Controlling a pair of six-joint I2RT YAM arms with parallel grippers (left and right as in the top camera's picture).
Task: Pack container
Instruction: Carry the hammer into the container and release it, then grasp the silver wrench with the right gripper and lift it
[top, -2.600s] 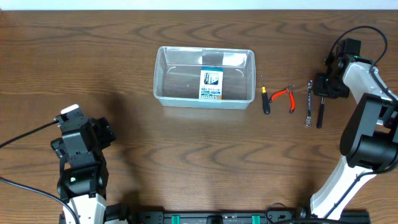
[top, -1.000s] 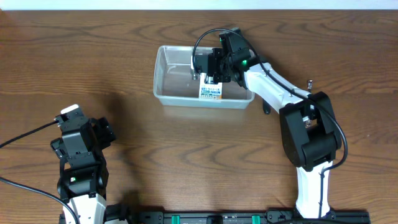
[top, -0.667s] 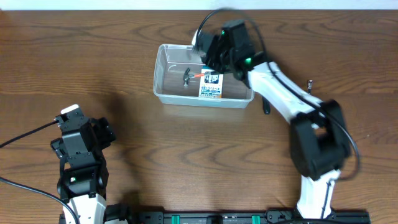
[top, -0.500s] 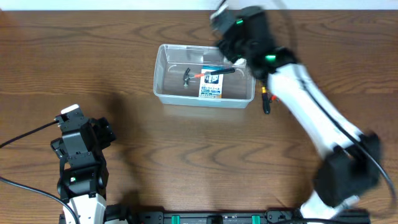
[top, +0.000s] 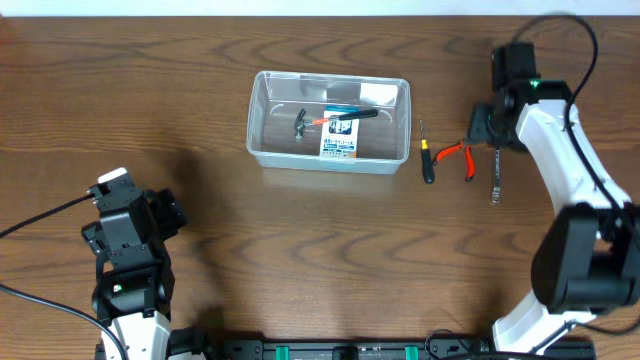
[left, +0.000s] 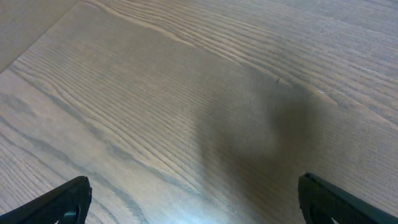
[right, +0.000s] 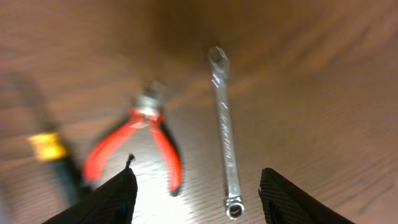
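My right gripper goes down to the silver wrench below next, open fingers astride the middle of its handle (top: 497, 172) (right: 226, 129), clear of the pliers beside it, and closes.
The container (top: 270, 150), a clear bin with a white label, stands at the table's upper middle. A small hammer (top: 303, 122) with a black handle lies inside it. To its right lie a black-and-yellow screwdriver (top: 427, 158), red-handled pliers (top: 458, 153) and a silver wrench (top: 496, 172). My right gripper (top: 485, 127) hovers over the pliers and wrench, apart from them. In the right wrist view the right gripper (right: 199, 199) is open and empty, with the pliers (right: 152, 143) and wrench (right: 224, 134) ahead of it. My left gripper (left: 199, 202) is open over bare wood.
The left arm (top: 128, 235) rests at the lower left, far from the container. The screwdriver's yellow collar (right: 48, 148) shows blurred at the left of the right wrist view. A black rail (top: 350, 350) runs along the table's front edge.
My right gripper opened and left the hammer in the container. The right arm then swung away to the right, over the pliers and wrench. The left arm stayed still.
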